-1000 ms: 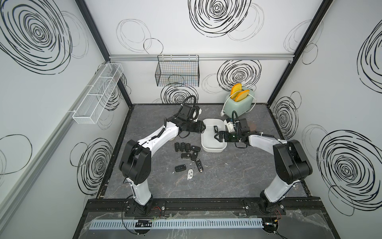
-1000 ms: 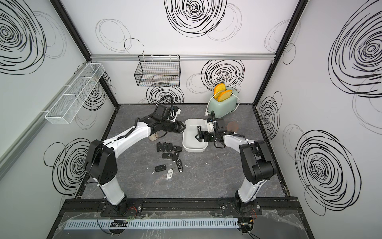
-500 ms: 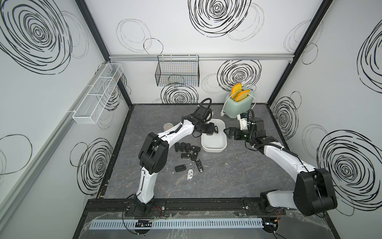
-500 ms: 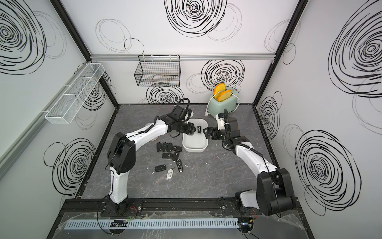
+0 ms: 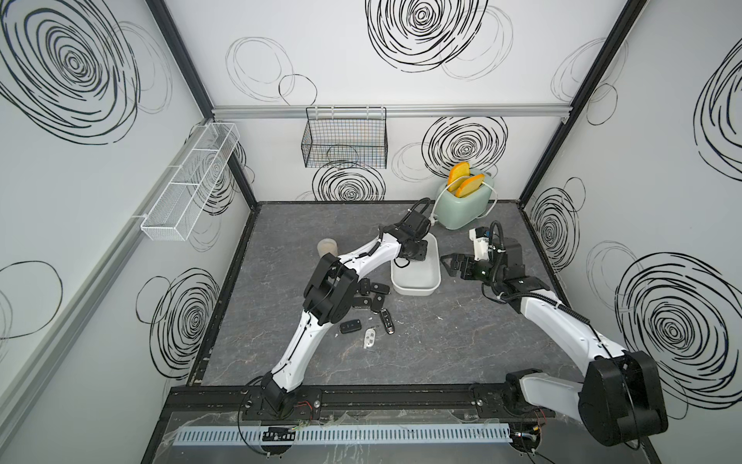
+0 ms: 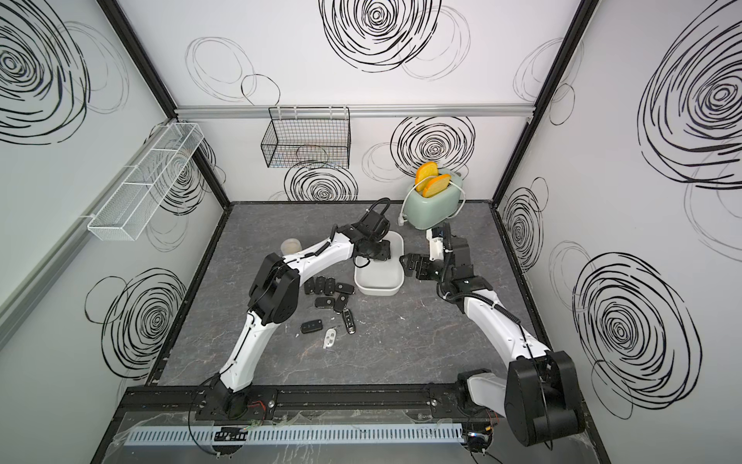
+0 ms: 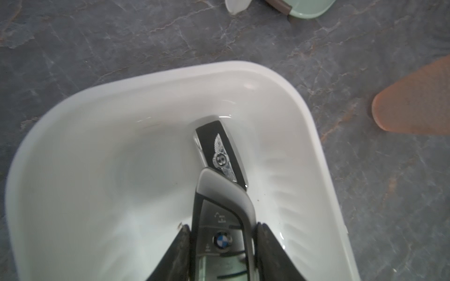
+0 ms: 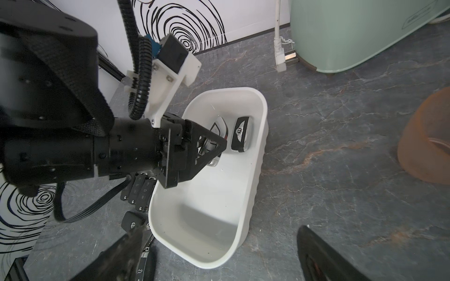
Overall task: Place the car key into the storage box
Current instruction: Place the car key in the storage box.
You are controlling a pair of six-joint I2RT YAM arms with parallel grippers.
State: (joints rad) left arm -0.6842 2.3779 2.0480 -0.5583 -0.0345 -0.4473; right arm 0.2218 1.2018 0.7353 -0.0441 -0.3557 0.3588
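Note:
Next I should move my left gripper clear of the black winged key that my held key overlaps, then lower and release onto the bare box bottom beside it.
The white storage box (image 5: 415, 290) (image 6: 379, 290) stands mid-table. My left gripper (image 7: 222, 228) is shut on a silver-grey car key (image 7: 222, 219) with a round blue-and-white badge, held low inside the far end of the box (image 7: 170, 73). The right wrist view shows that gripper (image 8: 220, 146) reaching in over the box rim (image 8: 258, 155). A black key with a winged badge (image 7: 220, 155) (image 8: 241, 136) lies on the box floor just beyond the held key. My right gripper (image 5: 447, 263) (image 8: 216, 233) hangs open beside the box's right side, holding nothing.
Several black car keys (image 5: 373, 299) (image 6: 329, 295) and a white fob (image 5: 369, 337) lie left of and in front of the box. A mint toaster (image 5: 465, 205) with its cord stands behind it. A beige cup (image 5: 327, 247) sits left of the left arm.
My left gripper has carried the key rightward from beside the box to inside it. My right gripper has drawn back from over the box to its right side, still open.

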